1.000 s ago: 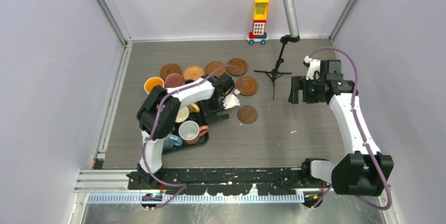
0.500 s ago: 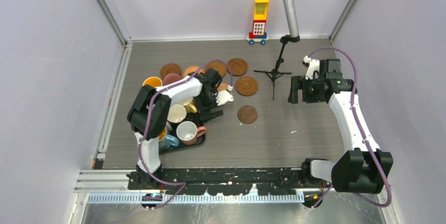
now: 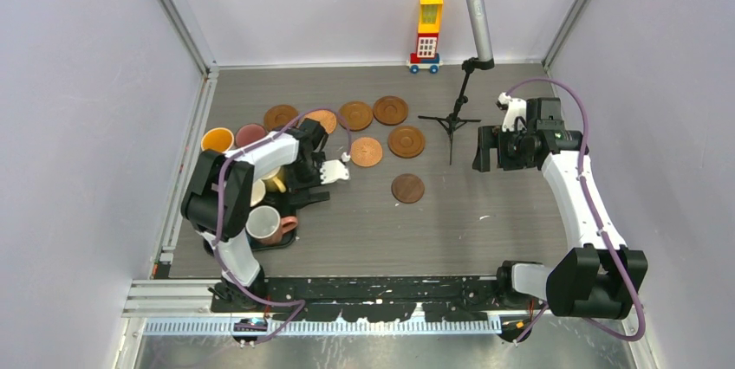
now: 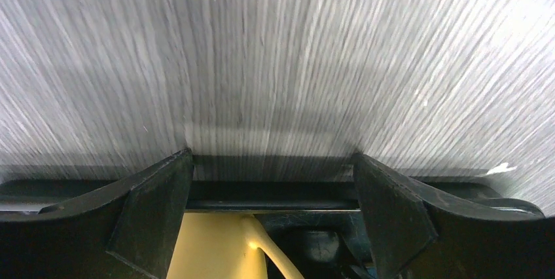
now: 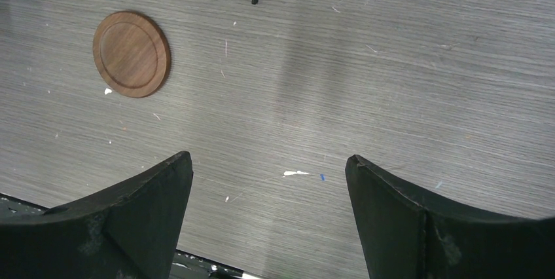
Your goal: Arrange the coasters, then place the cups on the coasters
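Observation:
I need to move my right gripper left in the top view next and down onto the coaster edge nearest the tripod, as bare table beside it leaves finger room.
Several brown coasters lie on the table: a back row [image 3: 355, 114], two further right [image 3: 406, 140], and a darker coaster [image 3: 407, 188] [image 5: 131, 53] alone in front. Cups crowd the left: a blue cup with orange inside [image 3: 217, 139], a pinkish cup [image 3: 250, 134], a yellow cup [image 3: 275, 181] [image 4: 209, 246] and a pink cup [image 3: 264, 224] on the black tray [image 3: 279, 242]. My left gripper [image 3: 308, 189] [image 4: 271, 167] is open, its fingers astride the tray rim [image 4: 271, 194], the yellow cup just behind. My right gripper [image 3: 482, 151] [image 5: 268, 161] hangs open and empty over bare table.
A microphone on a black tripod [image 3: 451, 122] stands right of the coasters, near my right gripper. A toy block tower [image 3: 427, 35] sits at the back wall. Walls close in on both sides of the table.
My left arm swung left, and the tray and cups slid left with it. Coasters that the arm covered now show. The right arm has not moved.

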You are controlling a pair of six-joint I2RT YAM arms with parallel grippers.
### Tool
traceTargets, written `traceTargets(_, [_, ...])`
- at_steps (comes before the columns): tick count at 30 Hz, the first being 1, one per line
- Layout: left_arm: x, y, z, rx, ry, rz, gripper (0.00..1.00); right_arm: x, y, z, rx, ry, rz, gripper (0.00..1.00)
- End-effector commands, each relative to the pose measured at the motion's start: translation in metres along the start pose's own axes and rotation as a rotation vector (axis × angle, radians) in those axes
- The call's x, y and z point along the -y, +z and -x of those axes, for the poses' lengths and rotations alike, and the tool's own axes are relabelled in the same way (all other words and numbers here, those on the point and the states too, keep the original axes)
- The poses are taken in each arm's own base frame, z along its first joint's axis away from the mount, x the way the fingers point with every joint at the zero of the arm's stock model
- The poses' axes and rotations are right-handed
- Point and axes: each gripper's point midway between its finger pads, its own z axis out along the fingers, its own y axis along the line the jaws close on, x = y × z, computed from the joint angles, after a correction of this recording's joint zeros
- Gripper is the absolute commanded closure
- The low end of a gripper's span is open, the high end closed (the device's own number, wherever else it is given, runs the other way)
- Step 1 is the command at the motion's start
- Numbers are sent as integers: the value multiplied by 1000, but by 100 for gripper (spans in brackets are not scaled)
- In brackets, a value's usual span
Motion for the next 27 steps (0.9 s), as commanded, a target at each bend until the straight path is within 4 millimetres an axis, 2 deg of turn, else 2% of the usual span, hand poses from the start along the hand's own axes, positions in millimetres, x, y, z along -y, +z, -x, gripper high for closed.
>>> traceTargets(1, [31, -16, -81, -239, -26, -114, 6, -5, -3, 2, 20, -35, 29, 9])
traceTargets(3, [29, -20, -81, -221, -46, -109, 6, -8, -2, -2, 14, -46, 48, 9])
traceTargets(6, [27, -30, -66, -150, -98, -105, 6, -13, 0, -8, 2, -75, 66, 9])
traceTargets(8, [28, -42, -47, -62, -134, -127, 0, -19, 2, -13, -8, -107, 78, 9])
traceTargets(10, [24, -56, -28, 25, -164, -118, 0, -24, 2, -15, -15, -138, 86, 10])
traceTargets(15, [8, -94, 18, 234, -236, -47, 0, -54, 12, -17, -17, -272, 121, 12])
traceTargets(18, [-3, -113, 39, 309, -276, 8, 0, -68, 26, -6, 7, -330, 140, 14])
traceTargets(21, [-22, -128, 54, 370, -330, 75, 0, -84, 49, 5, 18, -402, 158, 17])
traceTargets(27, [-76, -154, 81, 476, -483, 224, 0, -116, 96, 45, 61, -435, 161, 27])
